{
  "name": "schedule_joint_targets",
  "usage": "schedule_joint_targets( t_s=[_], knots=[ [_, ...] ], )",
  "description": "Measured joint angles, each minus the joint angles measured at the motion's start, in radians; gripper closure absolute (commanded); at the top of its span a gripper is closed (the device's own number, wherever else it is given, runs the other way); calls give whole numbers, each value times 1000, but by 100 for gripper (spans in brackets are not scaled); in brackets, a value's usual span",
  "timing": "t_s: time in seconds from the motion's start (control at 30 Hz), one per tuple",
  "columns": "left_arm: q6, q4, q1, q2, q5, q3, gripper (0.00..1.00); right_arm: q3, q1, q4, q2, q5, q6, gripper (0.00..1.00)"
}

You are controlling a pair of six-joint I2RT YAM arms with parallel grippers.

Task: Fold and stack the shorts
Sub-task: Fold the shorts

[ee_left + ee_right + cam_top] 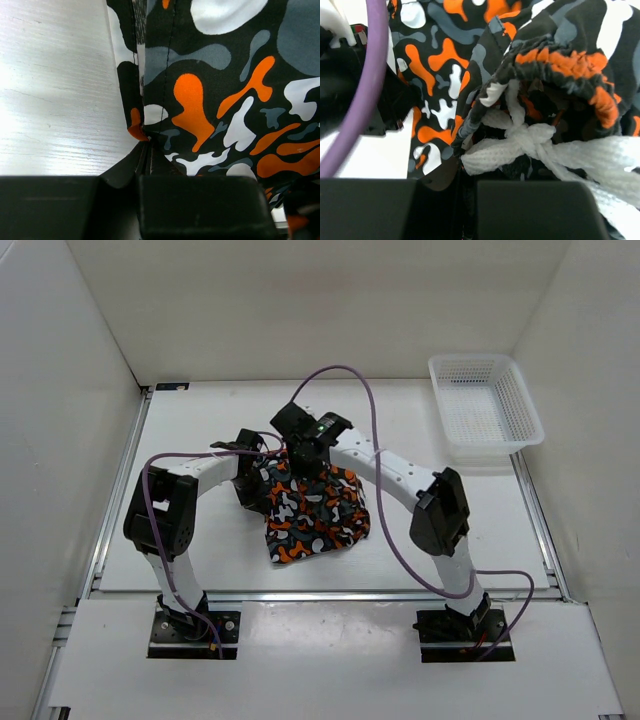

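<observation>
The cloth already lies spread below on the flat panel, so my right gripper next needs to move slightly toward my left gripper and let go of the gathered waistband (pixel 560 65) over the panel there.
The shorts (pixel 312 512), in orange, black, grey and white camouflage print, lie on the middle of the table. My left gripper (pixel 256 453) is shut on a corner of the shorts (pixel 210 95) at their upper left. My right gripper (pixel 305 450) is shut on the gathered waistband (pixel 560 65) at the top, where a white drawstring bow (pixel 535 142) hangs. The two grippers are close together above the cloth.
A white mesh basket (pixel 485 405) stands at the table's back right. The white table (pixel 200 430) has metal rails along its left, right and front edges. A purple cable (pixel 370 85) crosses the right wrist view.
</observation>
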Motion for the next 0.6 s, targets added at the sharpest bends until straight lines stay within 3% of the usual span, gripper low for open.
schedule_joint_targets(
  t_s=[0.37, 0.4, 0.47, 0.5, 0.53, 0.6],
  knots=[
    [11, -19, 19, -51, 2, 1, 84, 32, 17, 32, 67, -47, 16, 100],
    [14, -27, 27, -67, 2, 6, 79, 32, 17, 40, 67, -53, 18, 100],
    [23, -40, 42, -91, 1, 21, 65, 32, 17, 61, 68, -73, 23, 81],
    [29, -50, 49, -100, 1, 32, 52, 32, 17, 70, 69, -82, 29, 70],
    [32, -56, 53, -106, 2, 42, 29, 32, 18, 82, 71, -97, 31, 61],
    [36, -68, 67, -114, 2, 62, 23, 29, 21, 121, 71, -143, 27, 40]
  ],
)
